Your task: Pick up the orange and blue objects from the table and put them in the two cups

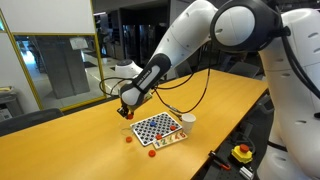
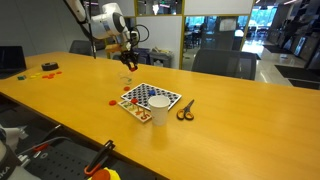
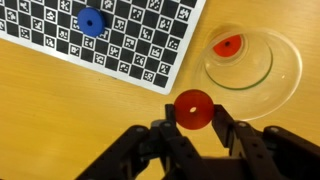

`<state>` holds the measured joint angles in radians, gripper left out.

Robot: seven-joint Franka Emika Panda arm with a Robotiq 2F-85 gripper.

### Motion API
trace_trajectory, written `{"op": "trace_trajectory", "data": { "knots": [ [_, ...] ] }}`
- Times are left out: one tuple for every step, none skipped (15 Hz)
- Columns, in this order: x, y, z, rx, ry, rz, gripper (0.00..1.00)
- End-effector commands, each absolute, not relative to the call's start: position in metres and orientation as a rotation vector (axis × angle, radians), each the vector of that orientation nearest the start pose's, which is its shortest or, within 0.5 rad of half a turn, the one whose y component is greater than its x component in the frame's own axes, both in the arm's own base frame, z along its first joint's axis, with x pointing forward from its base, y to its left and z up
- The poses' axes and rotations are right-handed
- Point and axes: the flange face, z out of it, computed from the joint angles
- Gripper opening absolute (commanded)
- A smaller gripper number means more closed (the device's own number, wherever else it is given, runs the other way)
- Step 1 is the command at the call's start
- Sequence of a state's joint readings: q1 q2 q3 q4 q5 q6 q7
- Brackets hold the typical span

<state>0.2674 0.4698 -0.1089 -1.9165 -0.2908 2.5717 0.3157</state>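
The clear cup (image 3: 262,72) is below the gripper, to the right in the wrist view, and the disc is only at the cup's rim, so the gripper will next slide over and down to release.
My gripper (image 3: 193,125) is shut on an orange disc (image 3: 193,109) with a small hole and holds it above the table. A clear cup (image 3: 262,72) stands just past the disc in the wrist view, with another orange disc (image 3: 228,45) lying inside it. A blue disc (image 3: 90,22) lies on the checkered board (image 3: 130,50). In both exterior views the gripper (image 1: 125,112) (image 2: 127,62) hangs over the clear cup (image 2: 127,83) beside the board (image 1: 158,128) (image 2: 150,100). A white cup (image 1: 188,121) (image 2: 159,110) stands at the board's edge.
Scissors (image 2: 185,110) lie next to the white cup. Loose orange pieces (image 1: 152,153) (image 2: 114,101) lie on the wooden table near the board. Red items (image 2: 48,68) sit at the far end. A red and yellow button (image 1: 242,152) sits at the table edge.
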Motion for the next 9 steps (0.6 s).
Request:
{"op": "trace_trajectory", "data": {
  "knots": [
    [0.62,0.123,0.277,-3.26,-0.206,-0.316,0.2],
    [0.619,0.126,0.275,-3.254,-0.206,-0.298,0.2],
    [0.62,0.127,0.272,-3.245,-0.204,-0.276,0.2],
    [0.62,0.128,0.27,-3.237,-0.201,-0.254,0.2],
    [0.62,0.128,0.267,-3.224,-0.201,-0.226,0.2],
    [0.62,0.128,0.266,-3.216,-0.201,-0.205,0.2],
    [0.62,0.127,0.264,-3.204,-0.205,-0.182,0.2],
    [0.62,0.126,0.263,-3.2,-0.205,-0.164,0.2],
    [0.62,0.124,0.262,-3.195,-0.206,-0.148,0.21]
  ]
}}
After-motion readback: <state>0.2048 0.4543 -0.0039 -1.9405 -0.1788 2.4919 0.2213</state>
